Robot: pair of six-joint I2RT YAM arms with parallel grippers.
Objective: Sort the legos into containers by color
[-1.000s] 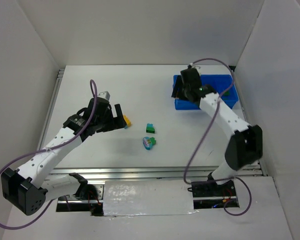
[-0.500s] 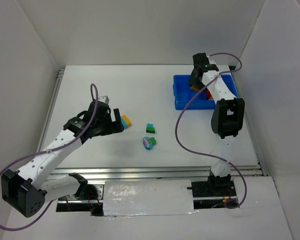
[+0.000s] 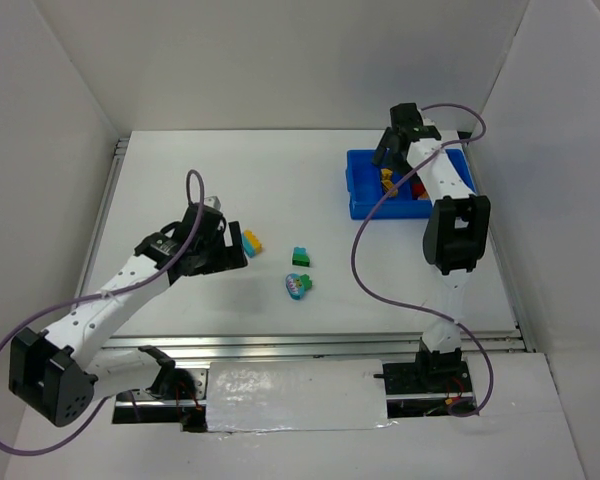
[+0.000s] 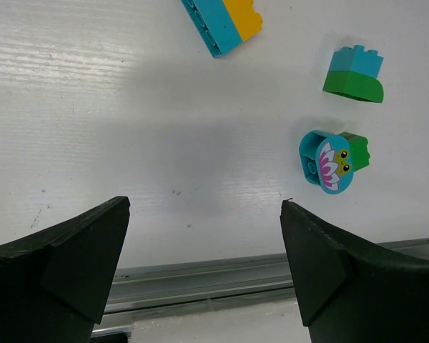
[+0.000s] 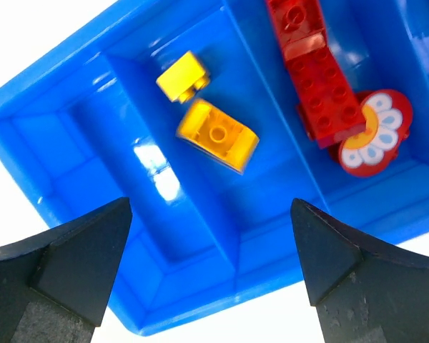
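My left gripper turns next while it goes down and away from my base to the cyan-yellow brick.
The blue tray stands at the back right. In the right wrist view its compartments hold two yellow bricks in one, and red bricks with a red flower piece in the one beside it. My right gripper is open and empty above the tray, and it also shows in the top view. My left gripper is open and empty above the bare table. A cyan-yellow brick, a green-cyan brick and a cyan flower piece lie beyond it.
The tray's leftmost compartment is empty. A bit of green shows in the compartment beyond the red one. A metal rail runs along the table's near edge. White walls enclose the table on three sides.
My right arm has swung from the tray's near-left side to over its far part. My left gripper has shifted slightly and stands just clear of the cyan-yellow brick.
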